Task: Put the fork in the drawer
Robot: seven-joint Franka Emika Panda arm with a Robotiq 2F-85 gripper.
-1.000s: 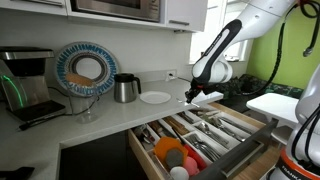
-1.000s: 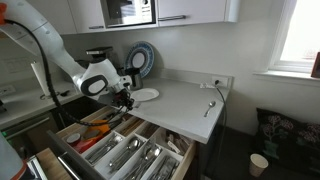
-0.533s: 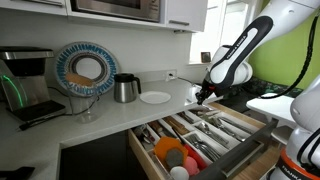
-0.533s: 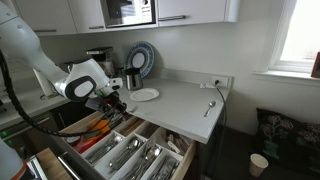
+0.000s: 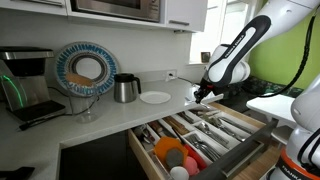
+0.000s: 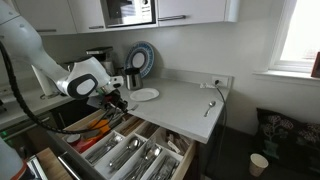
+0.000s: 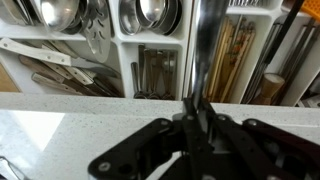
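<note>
My gripper moves back from the counter's edge and down next to release the fork (image 7: pixel 205 45) in the drawer's cutlery section, since metal utensils lie there beside the cups.
My gripper (image 7: pixel 196 118) is shut on the fork (image 7: pixel 205 45), a long metal piece that sticks out between the fingers over the open drawer (image 7: pixel 113 58). In both exterior views the gripper (image 5: pixel 200 95) (image 6: pixel 116 100) hangs at the counter's front edge, just above the drawer (image 5: pixel 245 143) (image 6: pixel 176 158). The drawer is pulled out, with light wooden sides, dividers and rows of metal cutlery. The fork can be seen in both exterior views, sticking out of the gripper by the counter edge.
Orange (image 5: pixel 168 148), red and white cups sit in the drawer's near end. On the counter stand a white plate (image 5: pixel 155 97), a metal kettle (image 5: pixel 125 88), a blue patterned plate (image 5: pixel 85 70) and a coffee machine (image 5: pixel 25 85). Another utensil (image 6: pixel 210 107) lies on the counter.
Over the last second the arm drew back a little and the gripper shifted slightly toward the drawer. It has moved only slightly in the last half second.
</note>
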